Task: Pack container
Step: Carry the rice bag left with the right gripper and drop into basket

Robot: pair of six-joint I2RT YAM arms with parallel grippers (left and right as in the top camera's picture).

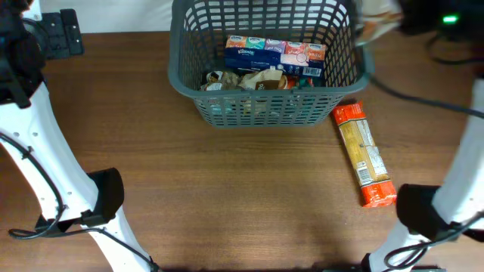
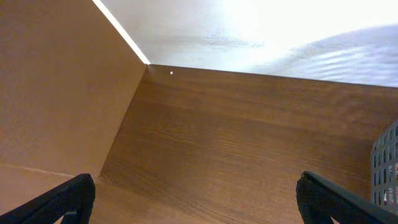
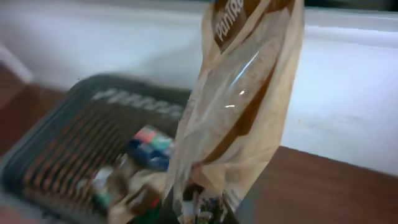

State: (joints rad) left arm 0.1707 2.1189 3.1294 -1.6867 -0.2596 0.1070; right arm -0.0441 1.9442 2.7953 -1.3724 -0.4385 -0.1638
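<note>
I will next bring the bag (image 3: pixel 242 106) to the left in the overhead view with my right gripper, then down over the tissue packs and let it go, since the basket has room there.
The dark grey lattice basket (image 1: pixel 189 75) stands at the back middle of the table and holds tissue packs (image 1: pixel 276 54) and a crumpled brown packet (image 1: pixel 253 79). It also shows blurred in the right wrist view (image 3: pixel 68 124). My right gripper (image 3: pixel 205 214) is shut on a tan and clear plastic bag (image 3: pixel 242 106) and holds it in the air beside the basket's right rim. The bag is a blur in the overhead view (image 1: pixel 378 26). My left gripper (image 2: pixel 196 199) is open and empty above the table at the far left, with the basket's edge (image 2: pixel 387 168) at its right.
An orange and yellow pasta packet (image 1: pixel 364 155) lies on the wooden table (image 1: pixel 227 196) to the right of the basket. A black cable (image 1: pixel 423 98) runs across the back right. The table's back left corner (image 2: pixel 148 64) meets a white surface.
</note>
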